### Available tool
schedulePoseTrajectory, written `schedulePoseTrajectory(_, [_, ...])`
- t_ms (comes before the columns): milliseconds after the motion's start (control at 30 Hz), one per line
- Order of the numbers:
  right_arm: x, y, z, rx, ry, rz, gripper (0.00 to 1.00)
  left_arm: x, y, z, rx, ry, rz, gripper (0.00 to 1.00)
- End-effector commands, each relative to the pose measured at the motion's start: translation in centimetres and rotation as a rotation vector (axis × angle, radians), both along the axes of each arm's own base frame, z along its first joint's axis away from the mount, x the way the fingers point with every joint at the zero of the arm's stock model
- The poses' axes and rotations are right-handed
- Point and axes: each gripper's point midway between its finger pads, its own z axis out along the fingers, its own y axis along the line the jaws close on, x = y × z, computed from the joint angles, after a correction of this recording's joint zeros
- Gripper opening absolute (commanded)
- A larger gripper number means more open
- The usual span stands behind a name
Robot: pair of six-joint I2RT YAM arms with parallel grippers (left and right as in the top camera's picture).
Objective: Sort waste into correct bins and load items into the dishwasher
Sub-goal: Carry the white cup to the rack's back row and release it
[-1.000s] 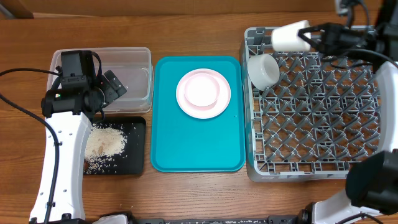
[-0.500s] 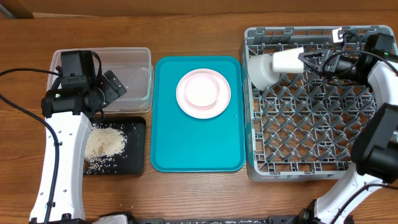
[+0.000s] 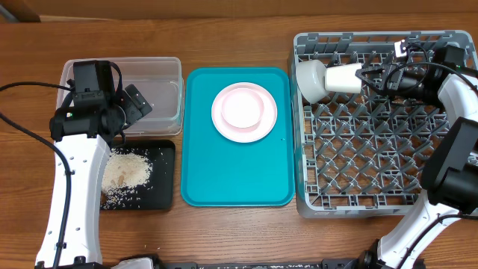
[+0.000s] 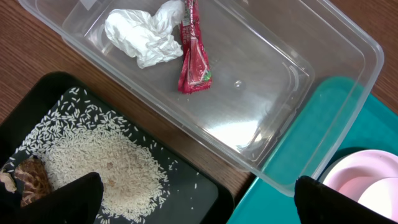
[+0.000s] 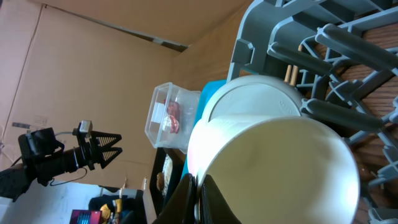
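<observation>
The held cup is already over the rack (image 3: 381,202), so my right gripper needs to lower it toward the pegs beside the other white cup.
My right gripper (image 3: 367,73) is shut on the rim of a small white cup (image 3: 343,75), held on its side over the far left of the grey dishwasher rack (image 3: 381,202), against another white cup (image 3: 309,79) lying there. In the right wrist view the held cup (image 5: 280,168) fills the lower middle of the frame, the fingers (image 5: 186,196) pinching its rim. My left gripper (image 3: 134,101) is open above the clear tub (image 3: 168,71), which holds the white tissue (image 4: 143,34) and red wrapper (image 4: 194,53). Rice grains (image 3: 127,170) lie in the black tray (image 3: 160,198). The pink-white plate (image 3: 244,112) sits on the teal tray (image 3: 224,179).
Rice and a brown crumb (image 4: 31,177) lie in the black tray in the left wrist view. The rack's upright pegs (image 3: 373,142) fill its floor. The teal tray lies between the bins and the rack.
My right gripper has carried the cup down and left from above the rack's far edge, laying it sideways against the other cup. The left arm has not moved.
</observation>
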Motion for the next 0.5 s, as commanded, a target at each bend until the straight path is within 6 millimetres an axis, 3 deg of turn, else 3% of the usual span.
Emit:
schedulePoseTrajectory(0, [0.0, -0.4, -1.1, -0.051, 0.015, -0.010, 0.04, 0.3, 0.0, 0.7, -0.008, -0.026, 0.011, 1.00])
schedulePoseTrajectory(467, [-0.1, -1.5, -3.3, -0.171, 0.077, -0.038, 0.05, 0.3, 0.0, 0.7, -0.008, -0.026, 0.011, 1.00])
